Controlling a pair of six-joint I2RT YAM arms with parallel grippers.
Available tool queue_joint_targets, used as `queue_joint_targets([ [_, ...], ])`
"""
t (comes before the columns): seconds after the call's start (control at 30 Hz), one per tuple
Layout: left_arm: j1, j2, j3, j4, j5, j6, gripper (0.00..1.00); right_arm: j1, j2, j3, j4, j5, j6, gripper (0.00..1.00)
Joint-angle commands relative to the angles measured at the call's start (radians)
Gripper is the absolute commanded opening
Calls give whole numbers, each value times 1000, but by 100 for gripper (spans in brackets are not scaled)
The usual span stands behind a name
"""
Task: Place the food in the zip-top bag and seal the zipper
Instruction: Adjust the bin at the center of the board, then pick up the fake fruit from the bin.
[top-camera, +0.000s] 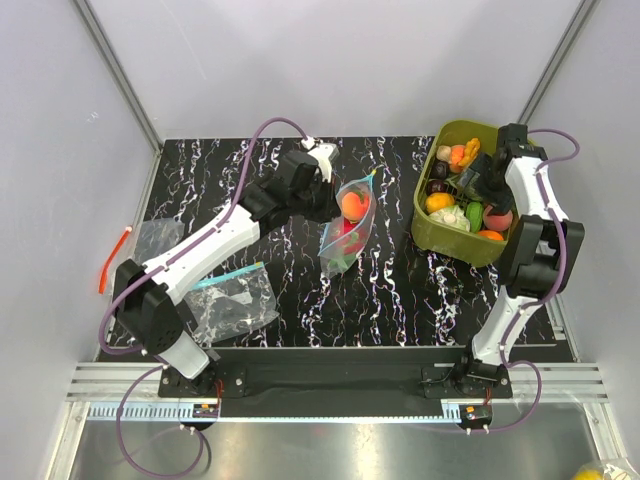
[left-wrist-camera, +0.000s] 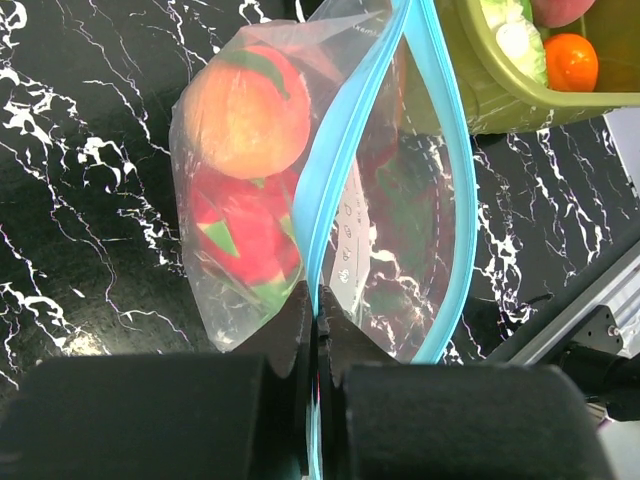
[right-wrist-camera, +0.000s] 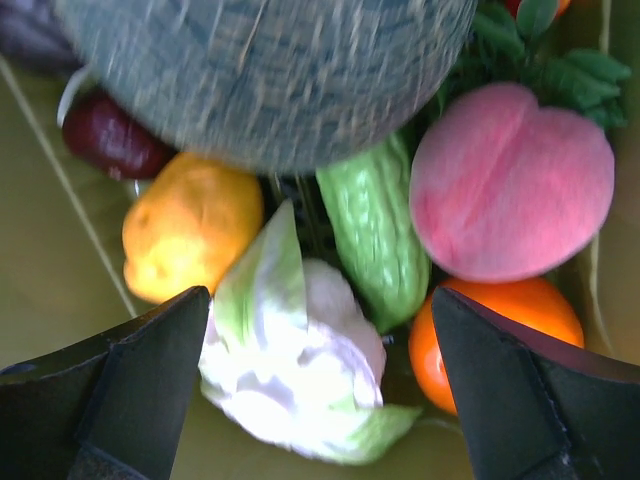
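My fingers are on both sides of the cabbage, and the pink peach (right-wrist-camera: 512, 182) is to the right in the wrist view. My right gripper will move that way next, past the gourd (right-wrist-camera: 375, 235).
The zip-top bag (top-camera: 347, 225) hangs upright over the middle of the table. Its blue zipper (left-wrist-camera: 340, 170) gapes, with the far strip bowed away. Inside lie a peach-orange fruit (left-wrist-camera: 245, 110) and a red and green piece (left-wrist-camera: 245, 235). My left gripper (left-wrist-camera: 318, 310) is shut on the near zipper strip at the bag's open top. My right gripper (right-wrist-camera: 320, 295) stands open inside the olive tub, its fingers on either side of a white-green cabbage (right-wrist-camera: 300, 370). Beside the cabbage lie a green gourd (right-wrist-camera: 375, 235), a pink peach (right-wrist-camera: 510, 180), an orange (right-wrist-camera: 500, 330) and a yellow fruit (right-wrist-camera: 190, 235).
The olive-green tub (top-camera: 428, 215) full of toy food stands at the back right, close to the bag. Two other clear bags (top-camera: 235, 300) (top-camera: 158, 237) lie at the left, with an orange-red strip (top-camera: 108, 262) off the mat's left edge.
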Motion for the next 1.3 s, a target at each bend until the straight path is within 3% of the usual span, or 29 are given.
queue_joint_targets([
  [0.0, -5, -14, -12, 41, -42, 21, 0, -12, 41, 77, -6, 42, 62, 100],
  [0.13, -5, -15, 8, -2, -72, 94, 0, -15, 49, 102, 45, 142, 30, 100],
  [0.27, -5, -30, 16, -17, -83, 138, 0, -16, 57, 175, -33, 260, -28, 100],
  [0.53, -4, -43, -44, 38, -63, 138, 0, -15, 3, 82, -12, 334, -74, 100],
  [0.67, -5, -70, -86, 47, -68, 154, 0, -15, -5, -34, 77, 349, -103, 100],
  [0.93, 3, -90, -103, 35, -72, 184, 0, -15, 98, -49, 163, 435, -129, 99],
  [1.0, 1, -98, -99, 29, -74, 190, 0, -15, 127, -19, 170, 441, -149, 91],
  [1.03, 1, -100, -98, 27, -72, 193, 0, -15, 133, 13, 166, 449, -155, 82],
  [1.13, 1, -115, -96, 13, -82, 201, 0, -15, 120, 27, 172, 417, -161, 72],
  [1.27, 1, -130, -95, 1, -94, 194, 0, 5, 42, -12, 186, 346, -157, 64],
])
